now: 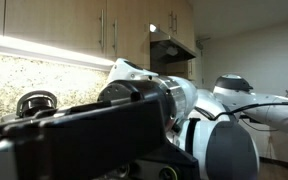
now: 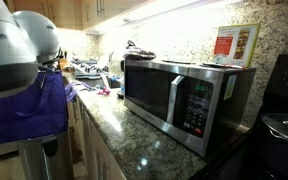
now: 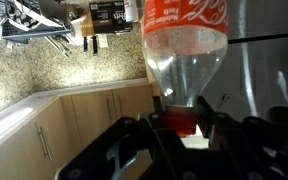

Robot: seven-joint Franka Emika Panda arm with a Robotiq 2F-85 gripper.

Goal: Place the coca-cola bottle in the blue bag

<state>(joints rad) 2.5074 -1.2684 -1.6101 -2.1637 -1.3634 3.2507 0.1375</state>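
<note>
My gripper tilts downward over the bag next and releases the bottle down into it, since the blue bag's opening (image 2: 52,84) lies below my gripper.
In the wrist view the coca-cola bottle (image 3: 184,40) fills the upper middle, with its red label at the top and its clear body tapering towards me. My gripper (image 3: 182,118) is shut on its red cap and neck. The picture appears upside down, with the counter and cabinets inverted. The blue bag (image 2: 32,110) hangs open at the left of an exterior view, beside the counter's edge and below the white arm (image 2: 19,45). The bottle and the jaws do not show in either exterior view. In an exterior view the arm (image 1: 184,120) blocks most of the scene.
A steel microwave (image 2: 179,95) stands on the granite counter (image 2: 144,150), with a red-and-white box (image 2: 234,45) on top. A dark appliance (image 2: 284,130) stands at the right. Dishes clutter the far counter (image 2: 89,72). A dark coffee maker (image 1: 36,102) and a range hood (image 1: 172,45) show behind the arm.
</note>
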